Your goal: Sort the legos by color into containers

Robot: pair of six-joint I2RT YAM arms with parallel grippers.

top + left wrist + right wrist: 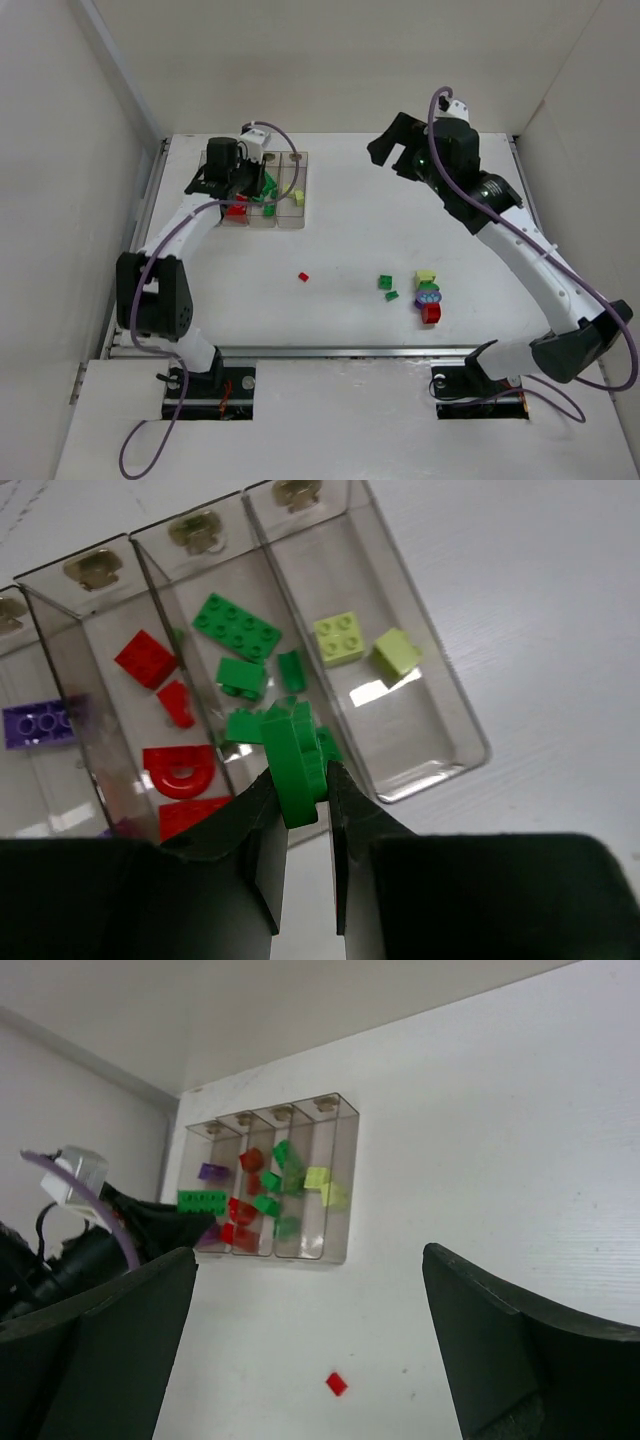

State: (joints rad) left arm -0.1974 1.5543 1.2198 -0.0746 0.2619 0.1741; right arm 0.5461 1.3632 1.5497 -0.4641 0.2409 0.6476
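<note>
I will lower my left gripper next and edge it outward over the bin of green legos to release its brick, because that bin already holds pieces of the same green.
The four joined clear containers (298, 218) stand at the back left. In the left wrist view (432, 780) they hold, from left to right, purple, red, green and pale yellow legos. My left gripper (305, 792) is shut on a green brick (293, 758), held above the near end of the green bin. It also shows in the top view (240, 185). My right gripper (400, 152) is open and empty, raised over the back middle of the table; it also shows in the right wrist view (310, 1350). A loose red brick (303, 276) lies mid-table.
At the right of the middle lie three green bricks (387, 286), a pale yellow brick (426, 275), a purple piece (428, 297) and a red piece (431, 314), close together. White walls close in the table on the left, back and right.
</note>
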